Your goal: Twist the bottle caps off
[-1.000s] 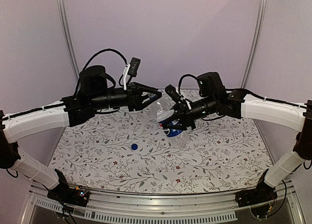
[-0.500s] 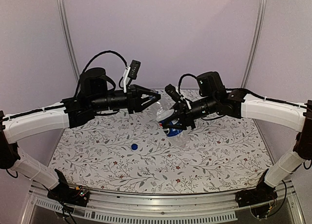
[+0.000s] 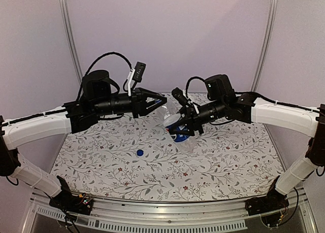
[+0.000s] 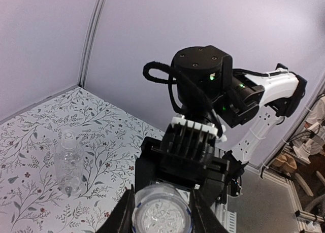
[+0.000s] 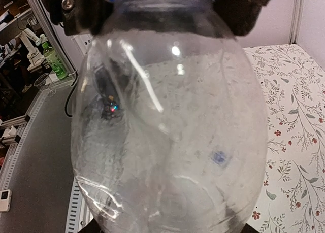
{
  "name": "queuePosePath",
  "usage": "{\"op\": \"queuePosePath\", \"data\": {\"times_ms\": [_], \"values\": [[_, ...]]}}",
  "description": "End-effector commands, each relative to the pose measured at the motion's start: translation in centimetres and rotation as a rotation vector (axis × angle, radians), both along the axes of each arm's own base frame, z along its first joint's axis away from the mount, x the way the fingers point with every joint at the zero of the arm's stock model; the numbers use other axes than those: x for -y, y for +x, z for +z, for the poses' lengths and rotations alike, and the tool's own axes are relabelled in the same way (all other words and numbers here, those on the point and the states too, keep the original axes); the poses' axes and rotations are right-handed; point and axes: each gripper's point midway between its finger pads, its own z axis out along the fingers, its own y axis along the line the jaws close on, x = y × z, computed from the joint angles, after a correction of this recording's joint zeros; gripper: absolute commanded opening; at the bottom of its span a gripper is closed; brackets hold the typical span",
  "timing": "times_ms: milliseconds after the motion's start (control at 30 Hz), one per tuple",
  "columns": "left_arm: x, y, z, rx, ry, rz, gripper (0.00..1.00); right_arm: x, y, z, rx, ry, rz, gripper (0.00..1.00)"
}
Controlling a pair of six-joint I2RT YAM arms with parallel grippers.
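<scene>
The left gripper needs to lower next toward the left in the top view to release the bottle, because clear tabletop beyond the blue cap (image 3: 139,153) lies below on that side.
My right gripper (image 3: 176,125) is shut on the body of the Pepsi bottle (image 3: 179,134) and holds it tilted above the table, neck toward my left gripper (image 3: 161,99). In the left wrist view the bottle's open mouth (image 4: 161,212), ringed in blue, sits between my left fingertips (image 4: 125,212), which touch both sides of it. The clear body fills the right wrist view (image 5: 167,126). The blue cap (image 3: 139,153) lies on the table. The short plain bottle (image 4: 68,164) stands upright with its white cap on. The white cap is on the plain bottle.
The flowered table cover (image 3: 218,167) spans the work area, with lilac walls behind and metal posts (image 3: 68,35) at the back corners. Beyond the table's side edge the right wrist view shows a grey floor with a green bottle (image 5: 53,60).
My left gripper has drawn back slightly to the left. The right gripper and the Pepsi bottle have stayed in place. The blue cap has not moved.
</scene>
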Motion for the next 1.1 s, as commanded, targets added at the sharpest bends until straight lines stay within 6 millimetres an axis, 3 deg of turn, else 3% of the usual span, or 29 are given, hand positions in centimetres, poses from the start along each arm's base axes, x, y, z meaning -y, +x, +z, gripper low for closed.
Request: {"op": "queuePosePath", "data": {"times_ms": [0,67,233,367,667,1067], "values": [[-0.6,-0.3,1.1,0.045,-0.010,0.023,0.00,-0.3,0.4,0.4,0.015,0.005,-0.017,0.58],[-0.9,0.0,1.0,0.046,0.002,0.045,0.00,-0.2,0.5,0.5,0.018,0.003,-0.026,0.66],[-2.0,0.8,0.9,0.063,0.037,0.106,0.00,0.0,0.9,0.1,0.023,-0.017,-0.055,0.98],[-3.9,2.7,-0.2,0.081,0.123,0.239,0.00,0.5,1.7,-0.1,0.044,-0.040,-0.114,0.99],[-9.8,8.4,-6.4,0.055,0.417,0.577,0.00,2.8,5.3,1.7,0.104,-0.056,-0.344,0.99],[-11.8,14.1,-10.2,0.033,0.484,0.717,0.00,4.4,7.7,1.7,0.096,-0.074,-0.497,0.99]]}}
